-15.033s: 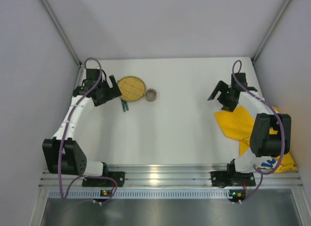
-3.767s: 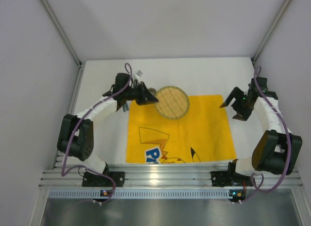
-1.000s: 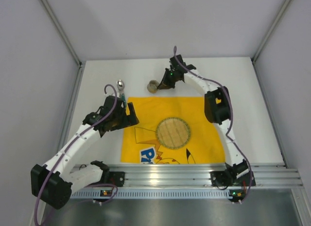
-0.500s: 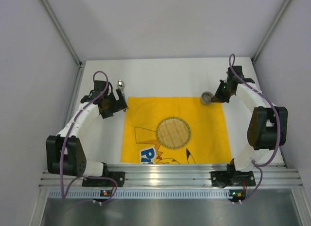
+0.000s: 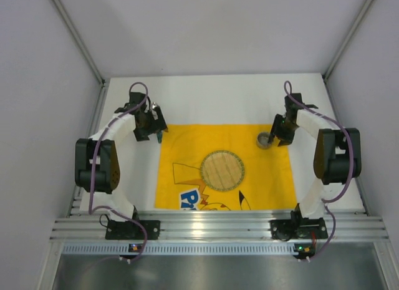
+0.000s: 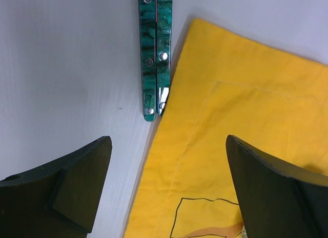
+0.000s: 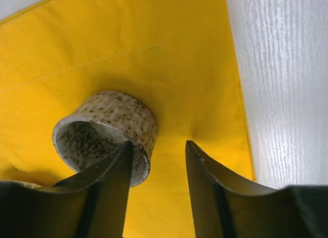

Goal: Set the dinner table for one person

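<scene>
I need to move my left gripper outward next and lower its open fingers astride the green handle farther from the cloth to close.
The white dinner table [image 5: 218, 96] carries a spread yellow cloth [image 5: 224, 165] with a round woven plate [image 5: 223, 170] at its middle. A small speckled cup [image 5: 264, 140] stands on the cloth's far right corner; it also shows in the right wrist view [image 7: 110, 120]. My right gripper [image 7: 156, 146] is open: one finger is in the cup's mouth, the other stands clear of its wall. Two green-handled pieces of cutlery [image 6: 155, 53] lie along the cloth's far left edge. My left gripper [image 6: 169, 166] is open and empty, just short of their handle ends.
Grey walls enclose the table on three sides. A ribbed aluminium rail [image 5: 212, 224] with both arm bases runs along the near edge. The cutlery's metal heads [image 5: 154, 107] point to the back wall. The cloth [image 6: 246, 120] carries a cartoon print [image 5: 190, 196] near the front.
The cup has come down from the cloth's far edge onto its far right corner, with the right gripper. The left gripper has moved back and right to the green handles.
</scene>
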Robot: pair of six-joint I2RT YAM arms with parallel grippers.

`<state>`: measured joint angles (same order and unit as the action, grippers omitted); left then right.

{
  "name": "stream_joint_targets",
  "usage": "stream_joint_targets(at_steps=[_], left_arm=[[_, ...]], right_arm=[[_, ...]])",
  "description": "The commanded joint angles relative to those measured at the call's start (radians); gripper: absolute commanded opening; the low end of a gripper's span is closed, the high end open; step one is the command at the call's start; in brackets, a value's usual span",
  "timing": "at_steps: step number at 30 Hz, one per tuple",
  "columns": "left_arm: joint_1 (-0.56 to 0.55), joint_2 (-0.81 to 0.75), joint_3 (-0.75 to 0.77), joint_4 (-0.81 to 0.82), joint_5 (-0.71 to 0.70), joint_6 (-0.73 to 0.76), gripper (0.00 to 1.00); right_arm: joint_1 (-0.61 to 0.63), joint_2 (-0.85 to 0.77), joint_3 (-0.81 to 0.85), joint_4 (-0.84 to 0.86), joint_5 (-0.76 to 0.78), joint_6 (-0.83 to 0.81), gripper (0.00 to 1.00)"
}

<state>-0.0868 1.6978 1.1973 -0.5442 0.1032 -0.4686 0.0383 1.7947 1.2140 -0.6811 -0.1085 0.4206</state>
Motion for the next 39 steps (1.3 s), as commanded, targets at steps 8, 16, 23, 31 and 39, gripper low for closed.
stream_joint_targets(at_steps=[8,16,23,31,39], left_arm=[[0.032,0.160,0.180,0.007,-0.049,0.056,0.89],[0.038,0.319,0.358,-0.079,-0.132,0.113,0.54],[0.030,0.378,0.413,-0.112,-0.194,0.139,0.40],[0.032,0.418,0.409,-0.122,-0.166,0.171,0.41],[0.032,0.381,0.380,-0.083,-0.166,0.188,0.42]], right_arm=[[0.003,-0.099,0.002,-0.029,0.030,-0.014,0.55],[0.005,-0.236,-0.054,-0.052,-0.007,-0.014,0.55],[0.005,-0.264,-0.113,-0.055,0.006,-0.039,0.53],[0.005,-0.253,-0.120,-0.052,0.009,-0.031,0.52],[0.003,-0.221,-0.076,-0.052,0.001,-0.019,0.51]])
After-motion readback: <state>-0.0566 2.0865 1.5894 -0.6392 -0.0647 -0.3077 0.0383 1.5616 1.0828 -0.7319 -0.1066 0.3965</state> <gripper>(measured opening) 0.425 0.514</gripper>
